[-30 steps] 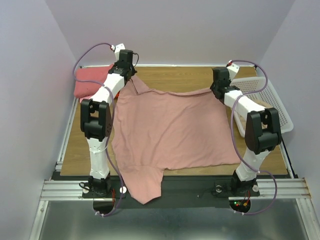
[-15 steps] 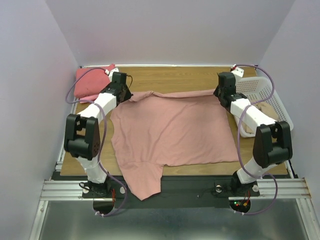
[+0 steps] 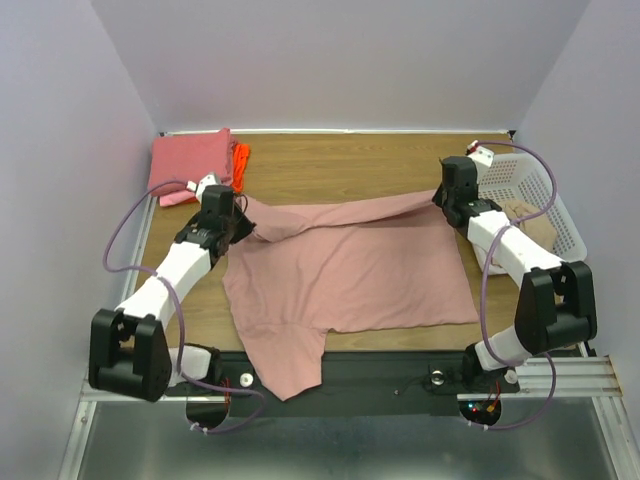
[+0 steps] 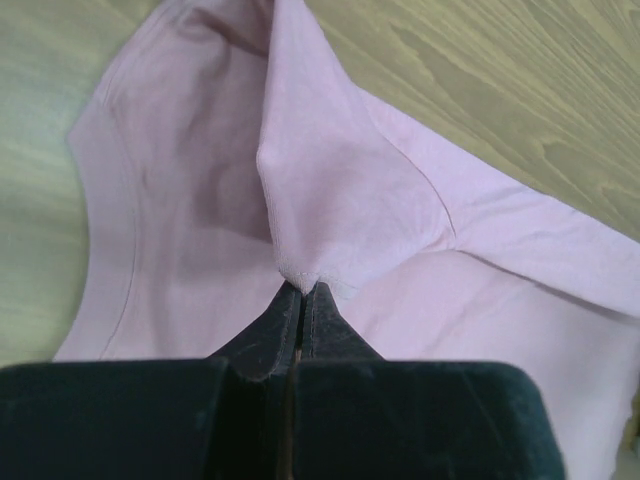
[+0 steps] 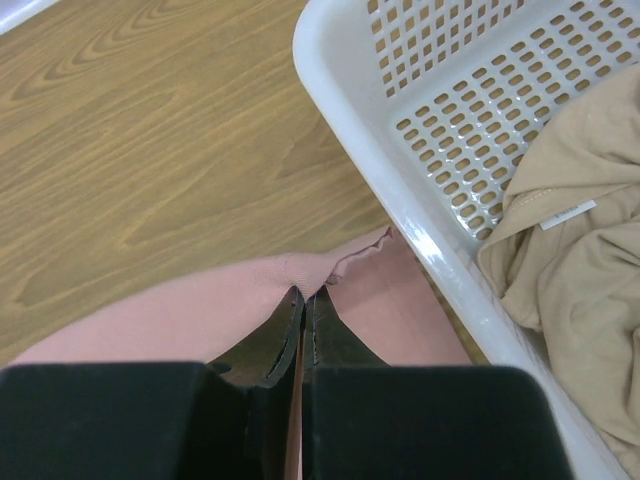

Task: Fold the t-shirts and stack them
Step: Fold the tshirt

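Observation:
Flat cloth (image 3: pixel 257 284) beside the hanging sleeve lies below and behind my left gripper. The left gripper lowers the raised corner back onto it next and releases the fold.
A dusty-pink t-shirt (image 3: pixel 350 275) lies spread on the wooden table, plain side up, one sleeve hanging over the near edge. My left gripper (image 3: pixel 237 222) is shut on its far-left corner (image 4: pixel 300 272), lifted and drawn over the shirt. My right gripper (image 3: pixel 452 199) is shut on the far-right corner (image 5: pixel 310 275), next to the basket. A folded coral-pink t-shirt (image 3: pixel 190 160) lies at the far left with an orange-red one (image 3: pixel 241 162) beside it. A beige t-shirt (image 3: pixel 530 222) lies in the basket, also in the right wrist view (image 5: pixel 580 260).
The white lattice basket (image 3: pixel 545 185) stands at the right edge of the table, its rim (image 5: pixel 370 130) close to my right gripper. Bare wood (image 3: pixel 350 165) lies beyond the shirt. Walls enclose the table on three sides.
Both grippers have pulled the shirt's far edge toward the near side; the left arm swung down and left, folding the left corner over. The stack at far left is now uncovered.

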Available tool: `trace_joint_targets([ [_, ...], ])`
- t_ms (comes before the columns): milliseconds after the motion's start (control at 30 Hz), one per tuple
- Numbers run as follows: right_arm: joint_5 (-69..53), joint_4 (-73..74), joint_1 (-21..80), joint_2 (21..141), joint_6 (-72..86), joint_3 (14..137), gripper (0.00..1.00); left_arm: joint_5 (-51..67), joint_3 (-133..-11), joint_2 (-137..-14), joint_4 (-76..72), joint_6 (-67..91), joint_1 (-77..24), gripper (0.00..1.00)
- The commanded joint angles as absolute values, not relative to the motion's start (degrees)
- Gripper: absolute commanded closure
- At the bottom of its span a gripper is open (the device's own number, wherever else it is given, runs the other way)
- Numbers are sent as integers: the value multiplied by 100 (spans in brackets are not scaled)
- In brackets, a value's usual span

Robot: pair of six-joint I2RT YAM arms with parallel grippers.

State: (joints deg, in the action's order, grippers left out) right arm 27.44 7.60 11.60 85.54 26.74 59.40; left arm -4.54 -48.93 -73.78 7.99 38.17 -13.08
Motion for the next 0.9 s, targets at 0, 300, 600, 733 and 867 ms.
trace_joint_targets([
  [0, 3041, 817, 1116, 8209, 2654, 5985, 100, -475, -4432, -6575, 940, 4305, -1371, 100],
  [300, 3173, 1054, 1116, 8174, 2619, 6064, 100, -483, -3868, -5476, 1547, 4948, -1503, 100],
  [600, 3269, 1151, 1107, 8174, 2575, 6038, 100, -588, -3270, -4685, 2161, 5765, -2047, 100],
  [733, 3261, 1187, 1116, 8183, 2584, 6029, 100, -843, -3085, -4351, 2566, 5915, -2127, 100],
  [867, 3339, 1248, 1108, 8226, 2584, 5994, 99, -792, -2918, -4236, 2602, 5915, -2127, 98],
])
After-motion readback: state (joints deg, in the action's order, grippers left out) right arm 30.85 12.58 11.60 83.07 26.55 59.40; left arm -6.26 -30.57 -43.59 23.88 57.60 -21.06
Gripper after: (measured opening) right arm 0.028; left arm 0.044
